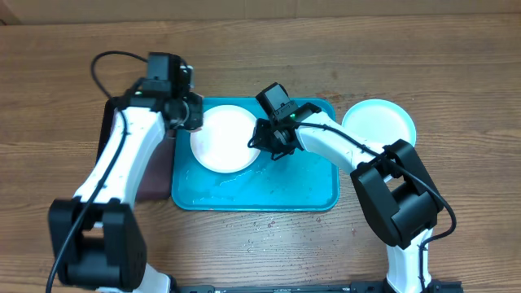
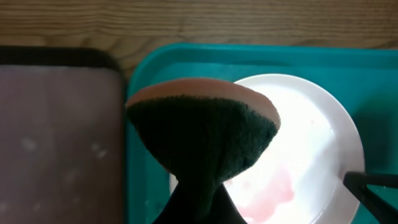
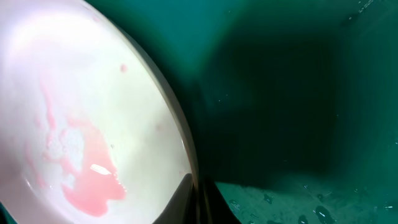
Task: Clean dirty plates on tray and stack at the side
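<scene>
I need to move the sponge off the plate with my left gripper next, then down onto the far part of the black tray's pinkish bottom beside the turquoise tray [image 1: 301,183].
A white plate [image 1: 221,138] lies on the left part of the turquoise tray [image 1: 301,183]. It has a pink-red smear [image 3: 87,180], which also shows in the left wrist view [image 2: 267,199]. My right gripper [image 1: 269,140] is shut on the plate's right rim [image 3: 200,202]. My left gripper [image 1: 189,114] is shut on a sponge [image 2: 205,130], green pad facing the camera, held above the plate's left edge [image 2: 311,137]. A light cyan plate [image 1: 378,122] sits on the table right of the tray. The yellow-green plate is not in view.
A black tray with a pinkish inside [image 2: 56,137] lies left of the turquoise tray, under my left arm [image 1: 155,175]. Water drops wet the tray floor [image 3: 311,199] and the table just in front of it [image 1: 260,221].
</scene>
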Motion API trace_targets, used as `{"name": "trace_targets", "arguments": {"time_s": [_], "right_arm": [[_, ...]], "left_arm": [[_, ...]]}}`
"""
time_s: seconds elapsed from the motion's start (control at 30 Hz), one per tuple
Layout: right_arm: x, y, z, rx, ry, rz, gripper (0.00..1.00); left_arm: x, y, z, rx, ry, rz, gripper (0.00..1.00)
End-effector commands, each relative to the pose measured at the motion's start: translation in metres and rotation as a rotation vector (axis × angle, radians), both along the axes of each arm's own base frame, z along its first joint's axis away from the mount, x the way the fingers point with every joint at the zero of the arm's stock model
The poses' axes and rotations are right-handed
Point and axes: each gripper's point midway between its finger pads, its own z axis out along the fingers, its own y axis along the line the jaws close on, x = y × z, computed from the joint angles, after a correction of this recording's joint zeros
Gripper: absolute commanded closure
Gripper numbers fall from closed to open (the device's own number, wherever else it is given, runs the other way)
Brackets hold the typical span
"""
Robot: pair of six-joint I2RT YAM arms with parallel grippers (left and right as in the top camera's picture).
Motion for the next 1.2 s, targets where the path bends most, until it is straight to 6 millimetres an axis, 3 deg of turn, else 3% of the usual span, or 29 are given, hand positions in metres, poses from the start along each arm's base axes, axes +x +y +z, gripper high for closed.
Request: {"name": "trace_targets", "arguments": {"time_s": [0.0, 0.03, 0.17, 0.3, 0.43, 0.57, 0.7, 0.8, 0.87, 0.93, 1.0, 1.07, 1.17], "right_arm": [[-0.001, -0.003, -0.004, -0.018, -0.002, -0.003, 0.80], [0.000, -0.003, -0.004, -0.017, -0.003, -0.003, 0.76], [0.001, -0.002, -0.003, -0.013, -0.009, -0.003, 0.75], [-0.002, 0.002, -0.002, 0.006, 0.005, 0.007, 0.88], [-0.002, 0.002, -0.002, 0.007, 0.006, 0.007, 0.96], [-0.001, 0.003, -0.001, 0.003, -0.014, 0.050, 0.96], [0.008, 0.003, 0.015, 0.000, -0.071, 0.112, 0.96], [0.019, -0.006, 0.033, -0.057, -0.151, 0.137, 0.96], [0.026, -0.017, 0.047, -0.125, -0.206, 0.137, 0.96], [0.031, -0.028, 0.062, -0.188, -0.260, 0.139, 0.96], [0.036, -0.039, 0.077, -0.246, -0.313, 0.138, 0.96], [0.040, -0.050, 0.090, -0.303, -0.364, 0.141, 0.96], [0.046, -0.063, 0.108, -0.388, -0.434, 0.152, 0.96]], "left_arm": [[-0.003, 0.027, 0.010, 0.021, 0.002, 0.060, 0.96], [-0.008, 0.036, 0.007, 0.024, 0.022, 0.078, 0.96], [-0.020, 0.063, -0.008, 0.035, 0.079, 0.094, 0.96], [-0.028, 0.079, -0.031, 0.062, 0.126, 0.068, 0.96], [-0.022, 0.086, -0.050, 0.073, 0.126, 0.052, 0.96], [-0.015, 0.086, -0.070, 0.103, 0.134, -0.030, 0.96], [-0.014, 0.095, -0.086, 0.145, 0.166, -0.022, 0.96], [-0.012, 0.103, -0.088, 0.189, 0.162, -0.006, 0.95], [-0.010, 0.107, -0.087, 0.209, 0.154, 0.003, 0.83], [-0.009, 0.108, -0.086, 0.215, 0.153, 0.005, 0.61], [-0.011, 0.107, -0.087, 0.208, 0.159, 0.018, 0.47], [-0.014, 0.107, -0.088, 0.199, 0.171, 0.040, 0.39], [-0.020, 0.106, -0.091, 0.186, 0.192, 0.067, 0.35]]}}
